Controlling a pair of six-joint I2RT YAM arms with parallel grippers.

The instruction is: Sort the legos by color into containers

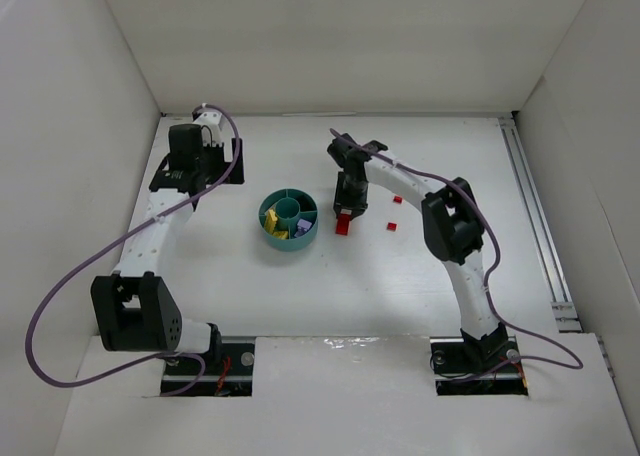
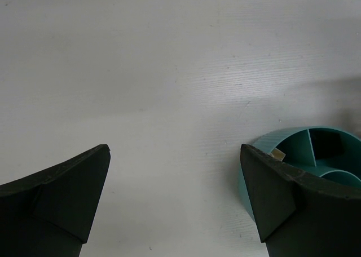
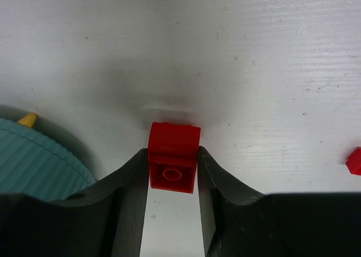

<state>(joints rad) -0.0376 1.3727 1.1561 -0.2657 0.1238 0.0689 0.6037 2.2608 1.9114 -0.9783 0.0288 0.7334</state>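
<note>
I will next raise my right gripper, move it across to the left in the top view over the dish's empty center cup (image 1: 287, 208) and let go of the red brick.
The teal round dish (image 1: 274, 237) sits mid-table with yellow and lavender bricks in its sections. My right gripper (image 1: 344, 223) is shut on a red brick (image 3: 172, 156), held just right of the dish; the brick (image 1: 343, 226) also shows in the top view. The dish's ribbed wall (image 3: 34, 161) is at the left of the right wrist view, with a yellow brick (image 3: 26, 120) showing above its rim. Two more small red bricks (image 1: 393, 226) (image 1: 398, 199) lie on the table to the right. My left gripper (image 2: 175, 155) is open and empty, left of the dish (image 2: 293, 141).
White walls enclose the table on three sides. A metal rail (image 1: 535, 216) runs along the right edge. A red brick (image 3: 355, 160) lies at the right edge of the right wrist view.
</note>
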